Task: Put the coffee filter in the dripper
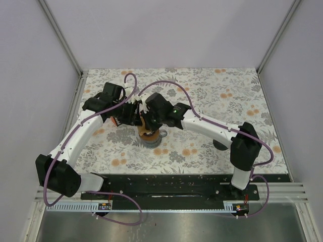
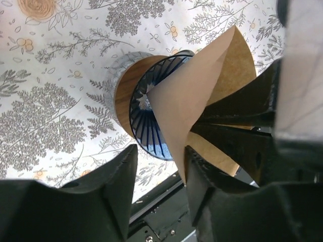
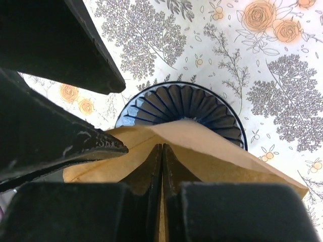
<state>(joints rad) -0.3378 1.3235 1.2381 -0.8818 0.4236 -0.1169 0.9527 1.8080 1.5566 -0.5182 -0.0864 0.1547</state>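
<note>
My right gripper lowers the coffee filter (image 3: 212, 151) into the dripper's opening (image 3: 185, 107) next. It then releases the paper filter there, since the dripper's ribbed cone stands open below the gripper.
The dripper (image 2: 144, 126), a dark blue ribbed cone on a wooden collar, sits on a glass server on the flowered tablecloth (image 1: 212, 96), seen also from above (image 1: 150, 137). The brown paper coffee filter (image 2: 197, 85) hangs as a cone with its tip just inside the dripper's mouth. My right gripper (image 3: 162, 147) is shut on the coffee filter's (image 3: 212, 151) wall, directly above the dripper (image 3: 197, 103). My left gripper (image 2: 160, 151) is open; the filter's rim lies against its right finger and nothing is clamped. Both grippers meet over the dripper in the top view, left (image 1: 132, 117) and right (image 1: 151, 120).
The left gripper's dark fingers (image 3: 70, 55) crowd the left side of the right wrist view. The black base rail (image 1: 166, 184) runs along the near table edge. White walls and a metal frame (image 1: 60, 35) enclose the table.
</note>
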